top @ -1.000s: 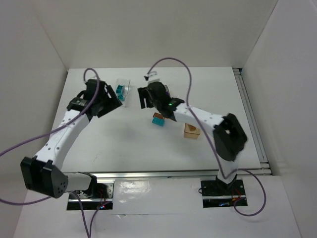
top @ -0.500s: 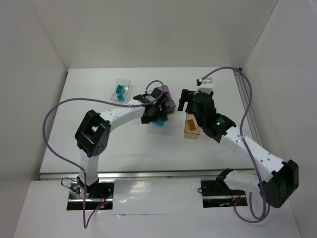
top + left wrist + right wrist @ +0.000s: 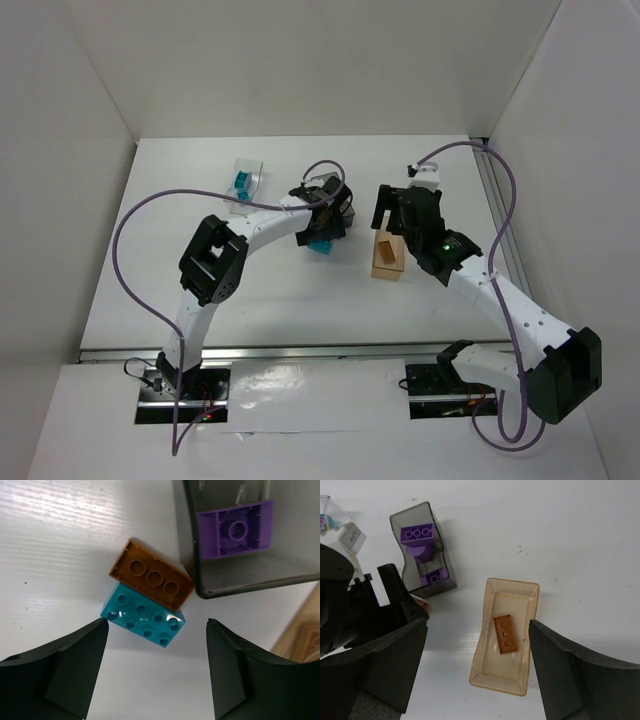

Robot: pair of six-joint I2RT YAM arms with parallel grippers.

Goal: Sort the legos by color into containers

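The orange-brown lego crowds the teal lego's long side, so the left gripper next needs to slide the teal lego (image 3: 320, 247) (image 3: 142, 617) clear, to the left in the top view, before it closes.
A teal lego (image 3: 145, 617) and an orange-brown lego (image 3: 150, 580) lie touching on the table beside the smoky grey bin (image 3: 197, 575), which holds a purple lego (image 3: 235, 527). My left gripper (image 3: 156, 626) is open and empty above the teal lego (image 3: 320, 246). My right gripper (image 3: 477, 625) is open and empty above the orange-tan bin (image 3: 485, 630), which holds one orange-brown lego (image 3: 504, 633). The grey bin (image 3: 400, 525) shows purple legos (image 3: 417, 532) in the right wrist view. The clear bin (image 3: 256, 168) at the far left holds teal legos (image 3: 241, 181).
The two arms are close together at the table's middle; the left gripper's body (image 3: 350, 605) fills the left of the right wrist view. The grey bin (image 3: 346, 208) and orange-tan bin (image 3: 386, 262) stand side by side. White walls enclose the table.
The left arm swung from the clear bin to the middle, over the teal and orange-brown legos. The right arm moved right, from the middle to over the orange-tan bin.
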